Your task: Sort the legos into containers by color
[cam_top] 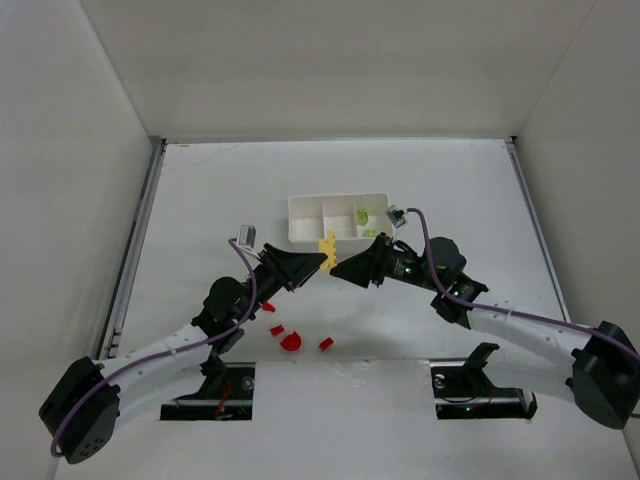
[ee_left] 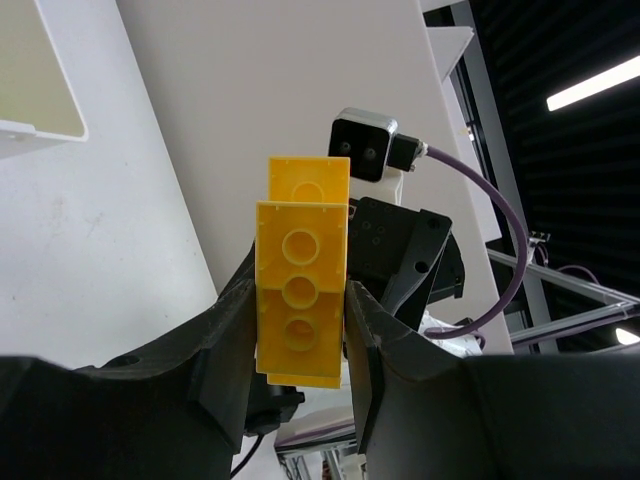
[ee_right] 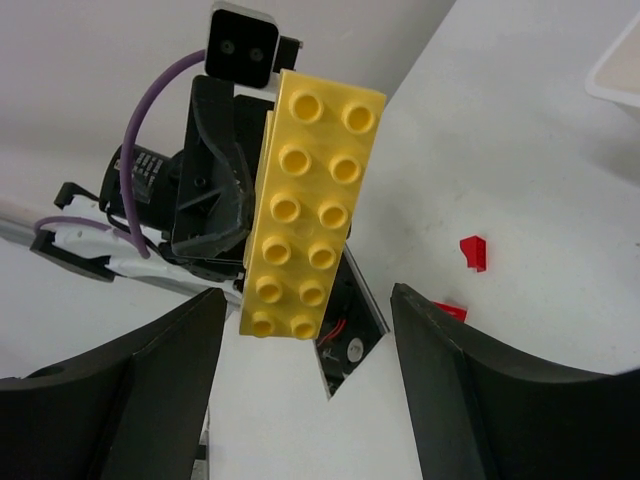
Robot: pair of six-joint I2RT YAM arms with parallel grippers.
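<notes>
I will swing my left gripper outward, turn it fingers-down over the tray's middle section [cam_top: 338,213] and release the yellow brick, since that section lies outward of my gripper.
My left gripper [cam_top: 320,262] is shut on the yellow studded brick [cam_top: 327,247] and holds it raised in front of the white three-compartment tray [cam_top: 300,212]. In the left wrist view the brick [ee_left: 300,290] stands between my fingers, underside to the camera. My right gripper [cam_top: 338,268] is open and empty, facing the brick tip to tip. In the right wrist view the brick [ee_right: 313,205] hangs just beyond my spread fingers [ee_right: 460,370]. Light-green pieces [cam_top: 362,214] lie in the tray's right compartment. Several red bits [cam_top: 291,342] lie on the table near the arm bases.
White walls enclose the table at the left, back and right. Two cut-outs with the arm mounts [cam_top: 225,390] sit at the near edge. Two red bits [ee_right: 473,252] show in the right wrist view. A tray corner [ee_left: 40,70] shows in the left wrist view.
</notes>
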